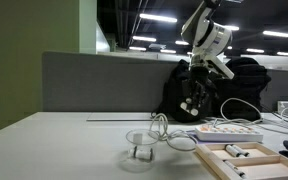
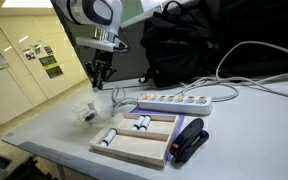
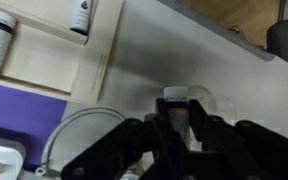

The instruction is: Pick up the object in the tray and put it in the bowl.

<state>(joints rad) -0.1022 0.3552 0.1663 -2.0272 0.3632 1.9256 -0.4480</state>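
My gripper shifts the object toward the bowl next, tilting, then brings it down over the bowl's open rim.
In the wrist view my gripper is shut on the object, a small pale vial-like piece with a white cap standing up between the fingers. The clear bowl shows just beyond the fingertips. In both exterior views the gripper hangs above the table, a little above and behind the bowl, which holds two small pieces. The light-wood tray lies beside the bowl with similar small pieces in its compartments.
A white power strip with cables lies behind the tray. A black backpack stands at the back. A black stapler-like thing lies next to the tray. A wire loop lies near the bowl.
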